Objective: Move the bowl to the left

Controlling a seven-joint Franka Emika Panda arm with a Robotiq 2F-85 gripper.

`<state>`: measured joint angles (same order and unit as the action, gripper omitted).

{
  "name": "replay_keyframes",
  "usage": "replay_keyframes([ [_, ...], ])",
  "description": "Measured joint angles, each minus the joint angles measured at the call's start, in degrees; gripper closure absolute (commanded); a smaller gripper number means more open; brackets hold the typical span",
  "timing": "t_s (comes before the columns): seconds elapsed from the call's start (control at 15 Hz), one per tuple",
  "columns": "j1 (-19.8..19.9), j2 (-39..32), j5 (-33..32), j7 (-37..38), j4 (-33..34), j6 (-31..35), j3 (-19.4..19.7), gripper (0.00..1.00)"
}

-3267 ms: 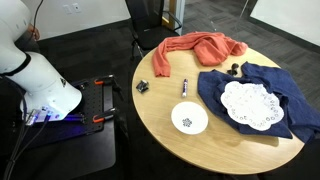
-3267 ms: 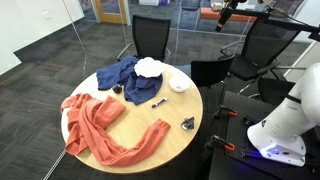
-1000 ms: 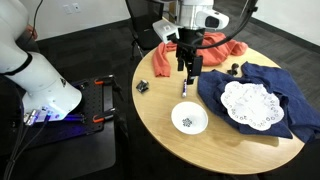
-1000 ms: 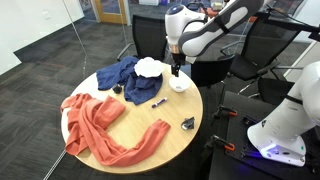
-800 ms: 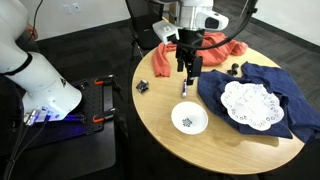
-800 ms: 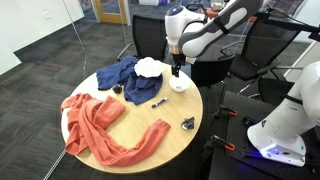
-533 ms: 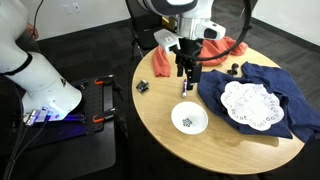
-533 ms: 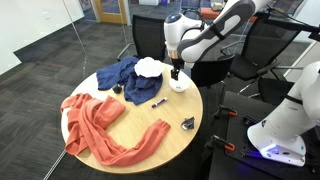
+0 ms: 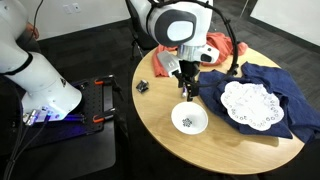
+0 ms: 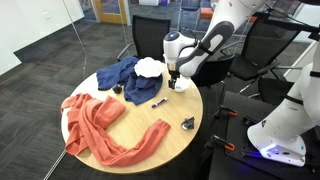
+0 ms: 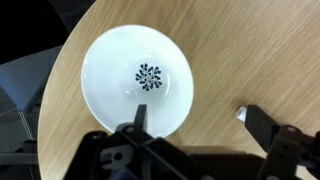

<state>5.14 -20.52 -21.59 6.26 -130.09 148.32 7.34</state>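
Observation:
My gripper lowers down onto the bowl's rim [image 9: 189, 103] [image 11: 183, 112] beneath it next, since one open finger hangs over the bowl's inside and the other over bare wood.
The small white bowl [image 9: 189, 120] with a dark speckled mark at its centre sits near the table's front edge. It also shows in an exterior view [image 10: 179, 85] and in the wrist view [image 11: 138, 80]. My gripper [image 9: 186, 93] hangs open just above the bowl's far rim; it also shows in an exterior view [image 10: 174, 75]. In the wrist view my gripper [image 11: 193, 117] is open: one finger is over the bowl's inside, the other over bare wood beside the rim. It holds nothing.
A white lace doily [image 9: 247, 104] lies on a blue cloth [image 9: 291, 100]. An orange cloth [image 9: 216, 46] lies at the back. A purple marker [image 10: 159, 102] and a small black object [image 9: 142, 87] lie on the round wooden table [image 9: 160, 120]. Chairs stand behind.
My gripper has come down and moved toward the bowl, from high up to just over the bowl's rim. The bowl has not moved.

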Motion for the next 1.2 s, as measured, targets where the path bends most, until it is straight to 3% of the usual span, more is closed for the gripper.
replay_keyframes([
  [0.87, -2.3, -11.2, 0.4, 0.0, 6.8, 2.1, 3.5, 0.0],
  [0.93, -2.4, -11.7, 0.4, 0.0, 7.2, 2.1, 3.7, 0.25],
  [1.0, -2.6, -12.2, 0.4, 0.0, 7.6, 2.1, 4.0, 0.28],
  [1.2, -2.8, -13.4, 0.5, 0.0, 8.4, 2.1, 4.4, 0.51],
])
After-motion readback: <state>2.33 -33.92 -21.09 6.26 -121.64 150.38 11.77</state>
